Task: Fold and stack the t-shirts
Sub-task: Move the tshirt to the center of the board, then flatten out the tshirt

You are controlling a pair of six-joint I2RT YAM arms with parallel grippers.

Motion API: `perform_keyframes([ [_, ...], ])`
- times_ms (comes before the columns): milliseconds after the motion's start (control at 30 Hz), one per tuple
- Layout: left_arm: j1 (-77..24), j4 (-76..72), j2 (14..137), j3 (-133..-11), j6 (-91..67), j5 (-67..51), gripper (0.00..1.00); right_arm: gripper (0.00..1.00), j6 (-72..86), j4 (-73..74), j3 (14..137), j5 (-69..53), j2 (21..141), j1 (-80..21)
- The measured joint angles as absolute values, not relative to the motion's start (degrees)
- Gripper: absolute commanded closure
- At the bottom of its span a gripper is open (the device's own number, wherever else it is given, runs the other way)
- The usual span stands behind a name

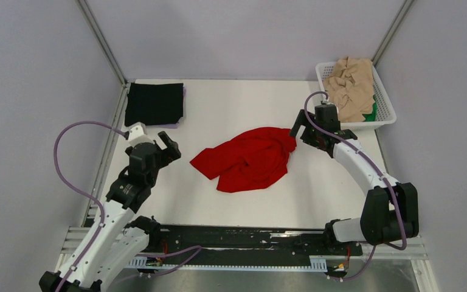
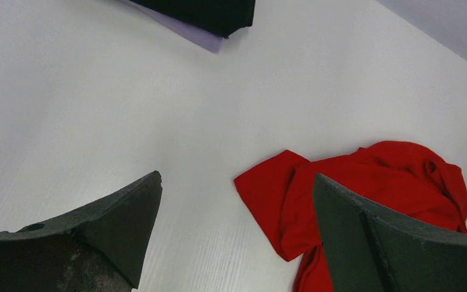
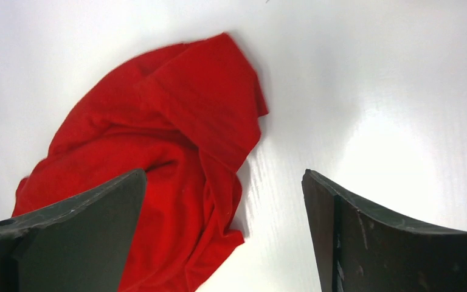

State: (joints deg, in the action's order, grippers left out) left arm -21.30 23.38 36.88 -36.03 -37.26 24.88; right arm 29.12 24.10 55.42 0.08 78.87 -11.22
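My left gripper moves across and down onto the red t-shirt's narrow end (image 1: 210,156) (image 2: 291,180) next, since that end sticks out below it and to its right in the top view.
A bright red t-shirt (image 1: 246,159) lies crumpled in a heap on the white table (image 1: 237,103), near its middle. My right gripper (image 1: 298,129) hovers open at the heap's right end; in the right wrist view (image 3: 224,171) its jaws stand wide over the red cloth (image 3: 158,134), holding nothing. My left gripper (image 1: 171,146) is open and empty, left of the heap; its wrist view (image 2: 237,176) shows the red shirt (image 2: 371,182) ahead. A folded black t-shirt (image 1: 154,103) lies flat at the back left. Beige t-shirts (image 1: 351,85) and a strip of green one (image 1: 373,111) fill the basket.
The white lattice basket (image 1: 389,106) stands at the back right corner. Metal frame posts rise at both back corners, and grey walls close in the table. A purple sheet edge (image 2: 200,41) peeks from under the black shirt.
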Motion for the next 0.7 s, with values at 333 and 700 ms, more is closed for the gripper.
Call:
perform_keyframes([
  [333, -21.3, 22.8, 53.6, -38.2, -38.6, 11.9, 0.0, 0.0, 26.7, 20.6, 55.5, 2.7, 75.2, -11.6],
  [700, -21.3, 11.1, 78.3, -40.5, -37.2, -7.5, 0.13, 0.0, 19.7, 14.9, 57.8, 1.5, 84.6, -17.0],
])
